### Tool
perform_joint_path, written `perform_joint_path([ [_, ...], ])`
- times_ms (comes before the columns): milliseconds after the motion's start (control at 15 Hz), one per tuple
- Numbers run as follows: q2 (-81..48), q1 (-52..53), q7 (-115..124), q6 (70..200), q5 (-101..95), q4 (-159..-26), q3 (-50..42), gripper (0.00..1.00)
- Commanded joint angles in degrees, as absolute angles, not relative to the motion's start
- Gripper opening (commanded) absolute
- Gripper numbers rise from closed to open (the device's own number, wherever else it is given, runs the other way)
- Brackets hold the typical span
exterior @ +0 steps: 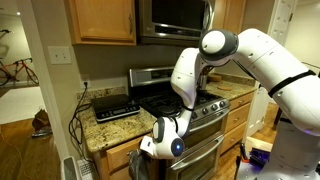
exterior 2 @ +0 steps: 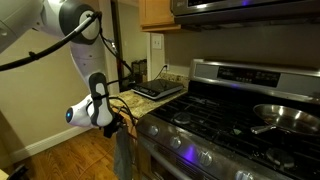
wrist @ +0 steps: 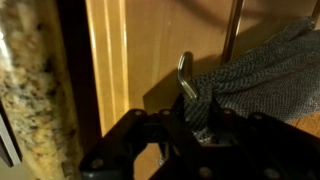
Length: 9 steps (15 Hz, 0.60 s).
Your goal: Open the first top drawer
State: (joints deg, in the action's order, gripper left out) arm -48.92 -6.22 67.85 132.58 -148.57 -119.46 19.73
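Note:
The bent metal handle (wrist: 186, 72) is between my gripper's fingers, so I will pull the drawer front back from the counter edge, then let go.
In the wrist view the honey-coloured front of the first top drawer (wrist: 120, 60) fills the middle, just under the speckled granite counter edge (wrist: 35, 90). A bent metal handle (wrist: 186, 72) stands off it and runs down towards my dark fingers. My gripper (wrist: 195, 125) is shut on a bunched grey knitted towel (wrist: 265, 65), which hangs at this handle. In both exterior views the gripper (exterior: 150, 148) (exterior 2: 122, 118) sits just below the counter's front edge, left of the stove. A dark gap lies between counter and drawer front; how far out the drawer stands I cannot tell.
A gas stove (exterior: 190, 100) with a steel oven door (exterior: 205, 150) stands beside the drawer. A pan (exterior 2: 285, 115) rests on a burner. A flat black appliance (exterior: 113, 105) sits on the granite counter (exterior: 105, 130). Cables hang near the arm (exterior 2: 125, 75). Wood floor lies below (exterior 2: 60, 160).

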Motion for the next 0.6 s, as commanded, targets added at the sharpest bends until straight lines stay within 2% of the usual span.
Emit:
perform_joint_path([
  [0,-44.74,-4.1,72.29,130.38,-148.79,-129.53,21.38,0.08],
  [267,-44.92,-3.36,72.25,129.0,-148.87,-131.98,21.72,0.08],
  [533,-41.48,-1.44,74.81,126.34,-147.93,-140.84,24.11,0.08],
])
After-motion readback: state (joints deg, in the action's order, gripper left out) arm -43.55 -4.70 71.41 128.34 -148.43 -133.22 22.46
